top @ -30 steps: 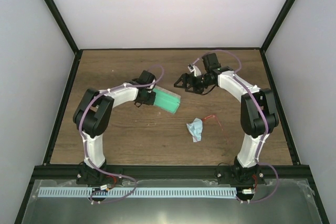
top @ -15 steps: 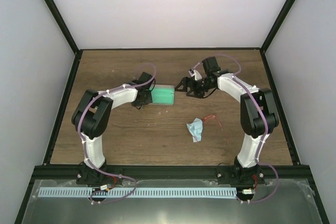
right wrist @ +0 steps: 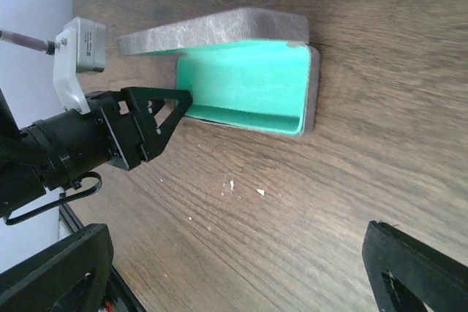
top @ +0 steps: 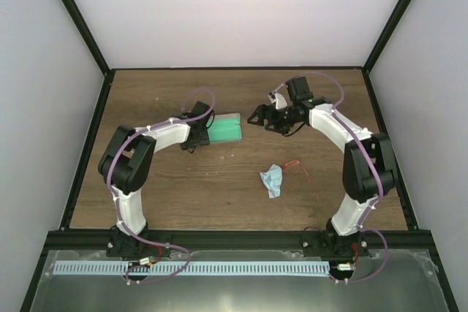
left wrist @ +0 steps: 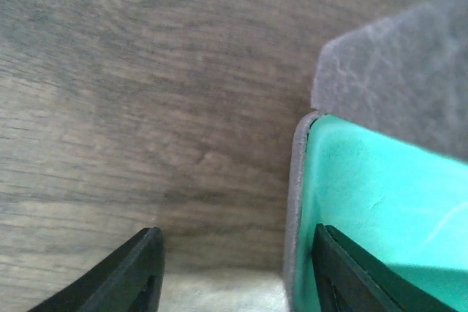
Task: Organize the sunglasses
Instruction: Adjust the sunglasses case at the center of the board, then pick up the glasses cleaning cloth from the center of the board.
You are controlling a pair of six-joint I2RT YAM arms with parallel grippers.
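Observation:
My right gripper comes back from beside the case and down onto the crumpled light-blue cloth (top: 272, 180) next, because the cloth lies up against the red sunglasses.
The sunglasses (top: 296, 166), a red plastic frame with red-tinted lenses, lie on the wooden table right of centre, away from both grippers. The grey case (top: 223, 129) lies open, its green lining (right wrist: 245, 82) facing up and its grey flap (right wrist: 212, 28) folded out. My left gripper (top: 199, 133) is at the case's left end and open. In the left wrist view the case's grey wall (left wrist: 294, 202) runs between the fingers, and the right fingertip (left wrist: 351, 275) sits over the lining. My right gripper (top: 257, 116) hovers wide open just right of the case, holding nothing.
A small light-blue cloth (top: 272, 179) lies crumpled beside the sunglasses. Black frame posts and white walls (top: 44, 107) enclose the table on three sides. A few white specks (right wrist: 259, 192) dot the wood near the case.
My left gripper has opened and let go of the case, after carrying it a little back and to the left. My right gripper drew slightly back from the case.

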